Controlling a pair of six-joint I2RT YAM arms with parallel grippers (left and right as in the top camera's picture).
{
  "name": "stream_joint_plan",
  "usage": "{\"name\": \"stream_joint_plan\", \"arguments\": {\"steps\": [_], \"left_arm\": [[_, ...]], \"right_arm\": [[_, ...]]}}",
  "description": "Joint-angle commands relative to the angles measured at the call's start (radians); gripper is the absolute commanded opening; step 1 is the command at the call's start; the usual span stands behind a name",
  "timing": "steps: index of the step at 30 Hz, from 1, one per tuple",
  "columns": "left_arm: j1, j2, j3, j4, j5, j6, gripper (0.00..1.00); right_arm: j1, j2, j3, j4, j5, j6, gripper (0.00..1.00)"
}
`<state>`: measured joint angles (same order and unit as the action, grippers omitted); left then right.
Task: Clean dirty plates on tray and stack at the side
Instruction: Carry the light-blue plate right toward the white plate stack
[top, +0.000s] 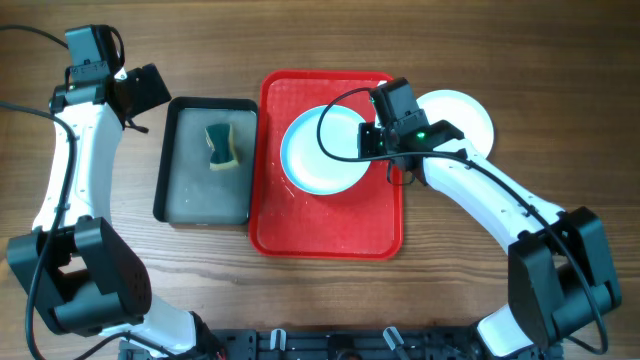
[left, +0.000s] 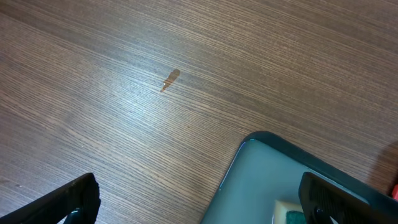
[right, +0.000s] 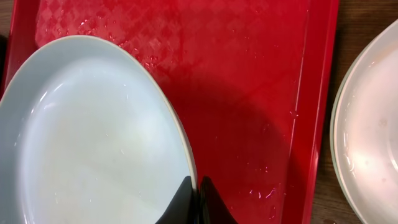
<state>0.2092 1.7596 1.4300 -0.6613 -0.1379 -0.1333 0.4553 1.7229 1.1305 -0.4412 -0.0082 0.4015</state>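
The white plate is already beside the tray, so my right gripper needs to move the pale blue plate to the right in the overhead view next, then down onto that white plate.
A pale blue plate is held above the upper half of the red tray. My right gripper is shut on this plate's right rim, one finger inside the plate and one outside it. A dark shadow falls on the tray just beside that rim. A white plate rests on the table right of the tray. My left gripper is open and holds nothing, hovering over the wood at the far left corner of the grey pan.
The dark grey pan stands left of the tray with a yellow-green sponge in it. Water drops speckle the tray floor. A small brown mark sits on the wooden table.
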Motion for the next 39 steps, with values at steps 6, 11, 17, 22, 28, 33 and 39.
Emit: {"name": "stream_joint_plan", "arguments": {"steps": [6,11,17,22,28,33,39], "left_arm": [[0.004,-0.003,0.008,0.003,-0.010,-0.009,1.00],[0.004,-0.003,0.008,0.003,-0.010,-0.009,1.00],[0.004,-0.003,0.008,0.003,-0.010,-0.009,1.00],[0.004,-0.003,0.008,0.003,-0.010,-0.009,1.00],[0.004,-0.003,0.008,0.003,-0.010,-0.009,1.00],[0.004,-0.003,0.008,0.003,-0.010,-0.009,1.00],[0.004,-0.003,0.008,0.003,-0.010,-0.009,1.00]], "right_arm": [[0.002,-0.021,0.006,0.003,-0.017,-0.035,0.04],[0.002,-0.021,0.006,-0.001,-0.017,-0.034,0.04],[0.002,-0.021,0.006,-0.035,-0.053,-0.034,0.04],[0.002,-0.021,0.006,-0.049,-0.069,-0.034,0.04],[0.002,-0.021,0.006,-0.038,-0.069,-0.035,0.04],[0.002,-0.021,0.006,-0.039,-0.069,-0.035,0.04],[0.001,-0.021,0.008,-0.034,-0.069,-0.032,0.04]]}}
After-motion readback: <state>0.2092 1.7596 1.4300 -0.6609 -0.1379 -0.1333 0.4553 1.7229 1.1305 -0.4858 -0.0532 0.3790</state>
